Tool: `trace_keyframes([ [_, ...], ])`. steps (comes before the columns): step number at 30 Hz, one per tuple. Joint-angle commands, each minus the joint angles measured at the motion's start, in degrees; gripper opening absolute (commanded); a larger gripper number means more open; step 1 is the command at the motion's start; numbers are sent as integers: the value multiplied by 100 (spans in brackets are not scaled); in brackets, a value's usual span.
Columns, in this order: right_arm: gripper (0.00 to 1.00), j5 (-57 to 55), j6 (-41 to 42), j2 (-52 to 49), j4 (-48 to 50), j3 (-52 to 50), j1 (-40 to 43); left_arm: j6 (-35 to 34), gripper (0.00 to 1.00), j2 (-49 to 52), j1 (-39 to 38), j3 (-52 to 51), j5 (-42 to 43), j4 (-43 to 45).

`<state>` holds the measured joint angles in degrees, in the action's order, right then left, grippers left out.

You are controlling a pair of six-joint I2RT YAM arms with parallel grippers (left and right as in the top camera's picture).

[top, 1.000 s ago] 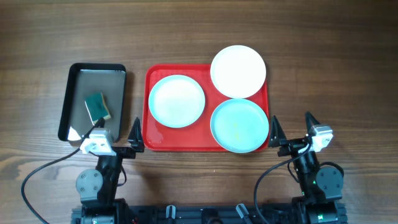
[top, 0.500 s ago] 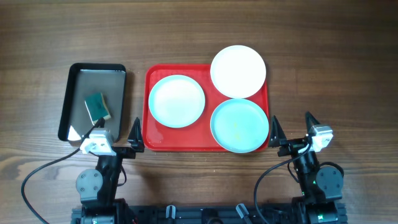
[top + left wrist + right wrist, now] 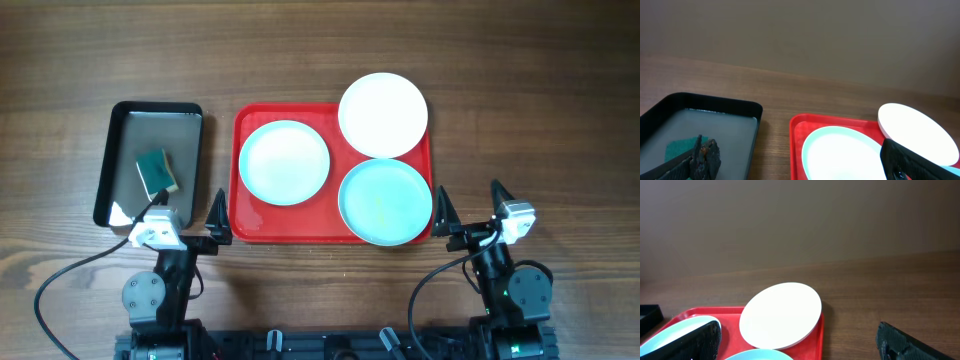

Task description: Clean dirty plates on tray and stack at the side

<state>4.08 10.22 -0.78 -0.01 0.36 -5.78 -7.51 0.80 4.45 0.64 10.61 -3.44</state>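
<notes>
My right gripper swings outward across the tray next and tips down onto the farther aqua plate's inner rim [image 3: 327, 164] [image 3: 717, 319], since that lies to its left in the overhead view.
The red tray [image 3: 245, 215] lies at mid table. On it sit an aqua plate [image 3: 284, 162] at the left and an aqua plate [image 3: 385, 201] at the front right. A white plate [image 3: 383, 114] rests tilted on the tray's far right rim. My left gripper [image 3: 190, 218] is open and empty at the tray's front left corner. My right gripper [image 3: 470, 208] is open and empty at the tray's front right corner. The left wrist view shows the left aqua plate [image 3: 842, 152] and white plate [image 3: 912, 131]. The right wrist view shows the white plate [image 3: 780, 315] and tray rim [image 3: 821, 330].
A dark metal tray [image 3: 125, 125] stands left of the red tray, with a green sponge [image 3: 157, 173] in it. It also shows in the left wrist view [image 3: 747, 107], where the sponge [image 3: 680, 148] lies behind my left finger.
</notes>
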Motion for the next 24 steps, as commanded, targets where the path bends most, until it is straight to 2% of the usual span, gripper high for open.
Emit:
trace_keyframes([
  [1,100,74,114,-2,42,-7,17,129,100,-42,-11,-33,72,2],
  [5,100,87,503,-2,39,-7,17,107,100,-42,-11,-33,94,28],
  [16,100,345,479,-205,37,483,17,109,100,7,-11,223,-50,-122],
  [20,100,658,448,-1075,-44,1338,17,63,100,494,-11,964,-111,-588],
  [24,100,1023,129,-2494,-437,2575,17,59,100,1471,-11,2098,-105,-1167],
])
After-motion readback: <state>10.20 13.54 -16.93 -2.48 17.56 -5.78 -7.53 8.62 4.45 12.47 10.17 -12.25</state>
